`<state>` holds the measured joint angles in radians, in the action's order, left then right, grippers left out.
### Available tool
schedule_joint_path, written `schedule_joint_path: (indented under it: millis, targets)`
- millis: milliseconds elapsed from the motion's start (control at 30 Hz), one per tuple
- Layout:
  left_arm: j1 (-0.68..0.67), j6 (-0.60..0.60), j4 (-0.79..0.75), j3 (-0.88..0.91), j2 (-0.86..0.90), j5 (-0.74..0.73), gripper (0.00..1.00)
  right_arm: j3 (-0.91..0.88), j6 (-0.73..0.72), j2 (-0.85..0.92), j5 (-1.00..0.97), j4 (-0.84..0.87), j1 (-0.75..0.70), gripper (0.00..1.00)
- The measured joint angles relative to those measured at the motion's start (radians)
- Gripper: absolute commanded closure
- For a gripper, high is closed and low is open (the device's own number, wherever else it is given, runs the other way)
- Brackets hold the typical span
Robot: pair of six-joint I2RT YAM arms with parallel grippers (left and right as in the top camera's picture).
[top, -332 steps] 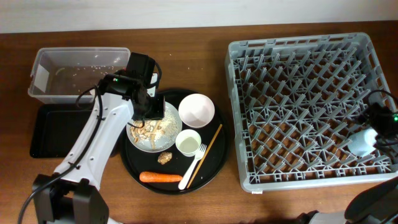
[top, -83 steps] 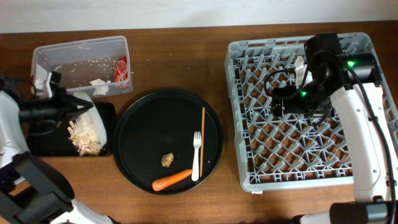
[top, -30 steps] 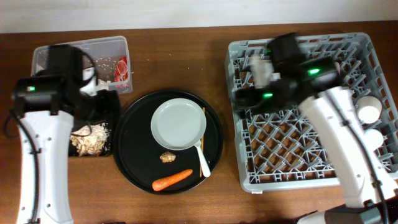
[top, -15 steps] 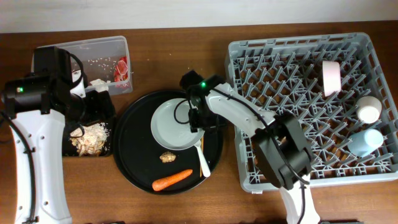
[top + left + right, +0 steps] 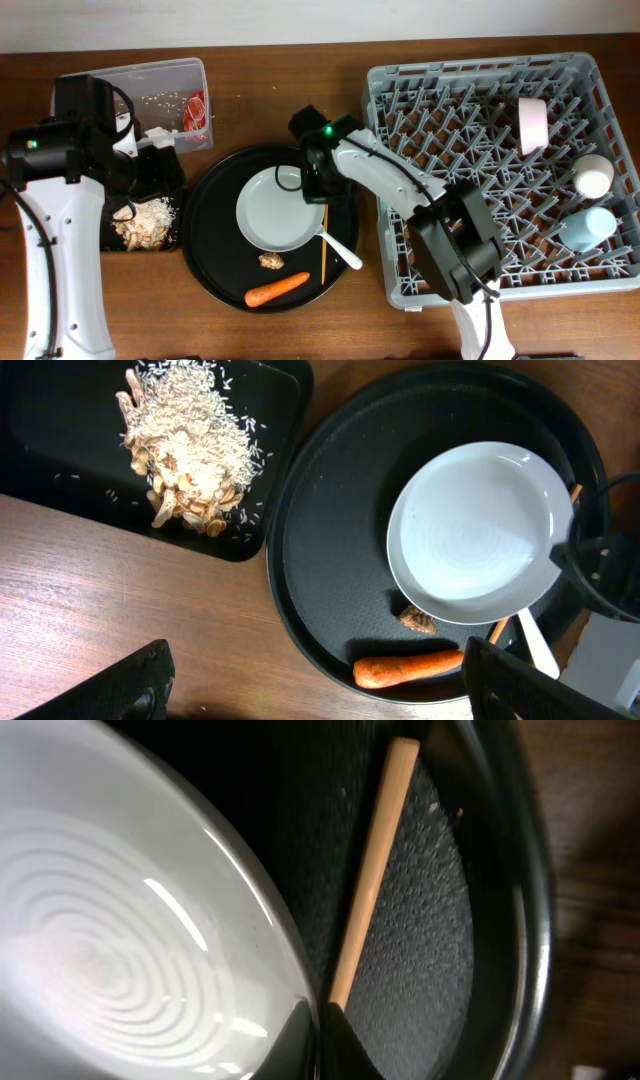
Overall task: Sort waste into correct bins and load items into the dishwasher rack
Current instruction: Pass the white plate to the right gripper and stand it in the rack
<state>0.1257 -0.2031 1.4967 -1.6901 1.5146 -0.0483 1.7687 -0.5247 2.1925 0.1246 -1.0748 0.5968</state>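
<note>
My right gripper lifts the plate [image 5: 272,208] next, swings it outward over the rack, tips it upright and lowers it to release among the rack's empty far wires.
The white plate [image 5: 272,208] lies on the round black tray [image 5: 215,250]. My right gripper [image 5: 314,187] is shut on its right rim. In the right wrist view the gripper [image 5: 320,1042] pinches that rim [image 5: 150,920], with a wooden chopstick [image 5: 368,890] just beside it. An orange carrot [image 5: 278,288], a brown lump [image 5: 270,261], the white fork [image 5: 341,248] and the chopstick [image 5: 323,255] also lie on the round tray. My left gripper [image 5: 322,695] hangs open and empty above the black bin. Rice [image 5: 190,450] lies in the shallow black bin [image 5: 50,440].
The clear tub [image 5: 120,85] at the back left holds a napkin and a red wrapper [image 5: 195,105]. The grey dishwasher rack [image 5: 480,170] on the right holds a pink bowl [image 5: 533,125], a white cup [image 5: 593,178] and a light-blue cup [image 5: 590,225].
My right gripper has shut on the plate's rim. The plate moved to the right. The fork turned and the chopstick shifted. My left arm rose and moved left.
</note>
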Motion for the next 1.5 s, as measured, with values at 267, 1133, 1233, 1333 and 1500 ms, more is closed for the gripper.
schedule_joint_path:
  millis: [267,1133,1233,1333,1500]
  targets:
    - [0.0,0.0,-0.001,0.002,0.0,0.0,0.09,0.13,0.142,-0.538,-0.693,-0.238,-0.253,0.96]
    - [0.0,0.0,-0.013,0.002,0.0,0.0,0.09,0.074,-0.021,-0.213,-0.974,-0.291,-0.082,0.7]
    - [0.0,0.0,-0.012,0.002,0.0,0.0,0.09,0.089,-0.022,-0.247,-0.935,-0.291,-0.027,0.75]
    - [0.0,0.0,-0.012,0.002,0.0,0.0,0.09,0.104,-0.023,-0.372,-0.847,-0.306,-0.127,0.77]
    - [0.0,0.0,-0.012,0.003,0.0,0.0,0.08,0.118,-0.021,-0.486,-0.638,-0.395,-0.516,0.81]
